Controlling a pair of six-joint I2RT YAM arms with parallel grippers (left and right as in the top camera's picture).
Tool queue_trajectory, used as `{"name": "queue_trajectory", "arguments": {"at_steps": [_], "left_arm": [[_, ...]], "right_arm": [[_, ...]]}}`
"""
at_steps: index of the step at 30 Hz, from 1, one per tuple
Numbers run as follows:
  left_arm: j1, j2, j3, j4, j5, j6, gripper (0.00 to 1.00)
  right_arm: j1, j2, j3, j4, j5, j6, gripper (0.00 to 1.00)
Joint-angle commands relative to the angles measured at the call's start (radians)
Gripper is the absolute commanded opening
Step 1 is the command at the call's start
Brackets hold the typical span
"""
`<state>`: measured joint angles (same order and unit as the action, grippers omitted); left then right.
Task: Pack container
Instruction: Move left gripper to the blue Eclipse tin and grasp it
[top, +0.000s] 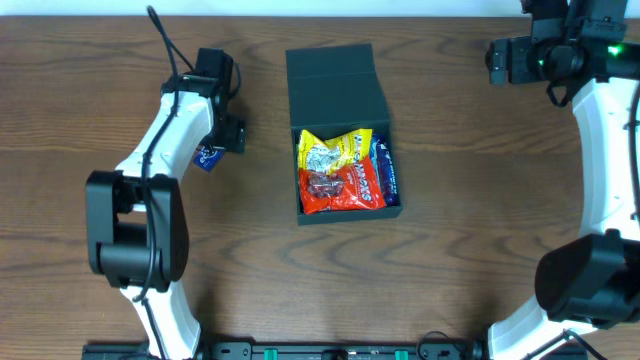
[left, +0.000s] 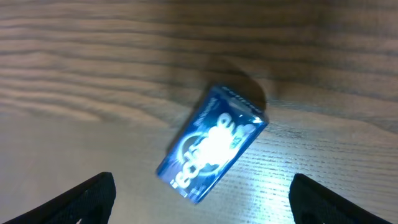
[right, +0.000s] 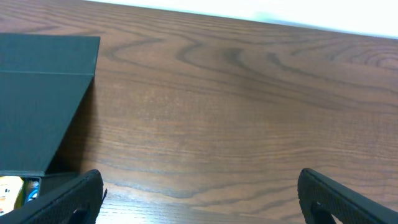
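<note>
The blue packet (top: 208, 157) (left: 212, 144) gets my left gripper lowered to it next, to close on its long sides, since the open fingers still hang above the packet.
The dark teal container (top: 337, 82) sits at the table's middle with its flap lid laid back toward the far side. Yellow, red and blue snack packets (top: 346, 170) fill its open part. A small blue packet (left: 212, 143) lies flat on the wood left of the container, also seen as the blue packet (top: 207, 157) beside the left arm. My left gripper (left: 202, 198) hangs above it, open, fingers wide on either side, not touching it. My right gripper (right: 200, 194) is open over bare wood at the far right, with the container's lid (right: 43, 93) to its left.
The table's far edge (right: 261, 18) runs close behind the right gripper. Both arm bases stand at the near edge, the left arm base (top: 135, 235) and the right arm base (top: 590, 280).
</note>
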<state>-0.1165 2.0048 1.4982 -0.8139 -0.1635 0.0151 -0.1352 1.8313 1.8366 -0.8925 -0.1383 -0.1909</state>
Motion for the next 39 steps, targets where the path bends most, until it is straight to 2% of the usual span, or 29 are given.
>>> {"name": "queue_trajectory", "arguments": {"at_steps": [1,6,12,21,25,29,31,35,39], "left_arm": [[0.016,0.034,-0.005,0.008,0.027,0.098,0.9],[0.054,0.062,-0.005,0.032,0.059,0.172,0.89],[0.095,0.069,-0.005,0.037,0.178,0.192,0.79],[0.098,0.069,-0.054,0.056,0.182,0.251,0.74],[0.098,0.069,-0.063,0.066,0.179,0.251,0.68],[0.098,0.069,-0.063,0.069,0.178,0.25,0.52],[0.098,0.069,-0.063,0.069,0.169,0.245,0.48],[0.098,0.069,-0.063,0.068,0.126,0.205,0.35],[0.098,0.069,-0.063,0.068,0.127,0.175,0.32]], "right_arm": [[-0.002,-0.013,-0.007,0.0,-0.009,0.011,0.99],[-0.002,-0.013,-0.007,0.0,-0.008,0.011,0.99],[-0.002,-0.013,-0.007,0.003,-0.008,0.011,0.99],[-0.002,-0.013,-0.007,0.008,-0.008,0.011,0.99],[-0.002,-0.013,-0.007,0.01,-0.009,0.011,0.99],[-0.002,-0.013,-0.007,0.01,-0.008,0.011,0.99],[-0.002,-0.013,-0.007,0.01,-0.008,0.011,0.99],[-0.002,-0.013,-0.007,0.01,-0.008,0.011,0.99],[-0.002,-0.013,-0.007,0.01,-0.008,0.011,0.99]]}}
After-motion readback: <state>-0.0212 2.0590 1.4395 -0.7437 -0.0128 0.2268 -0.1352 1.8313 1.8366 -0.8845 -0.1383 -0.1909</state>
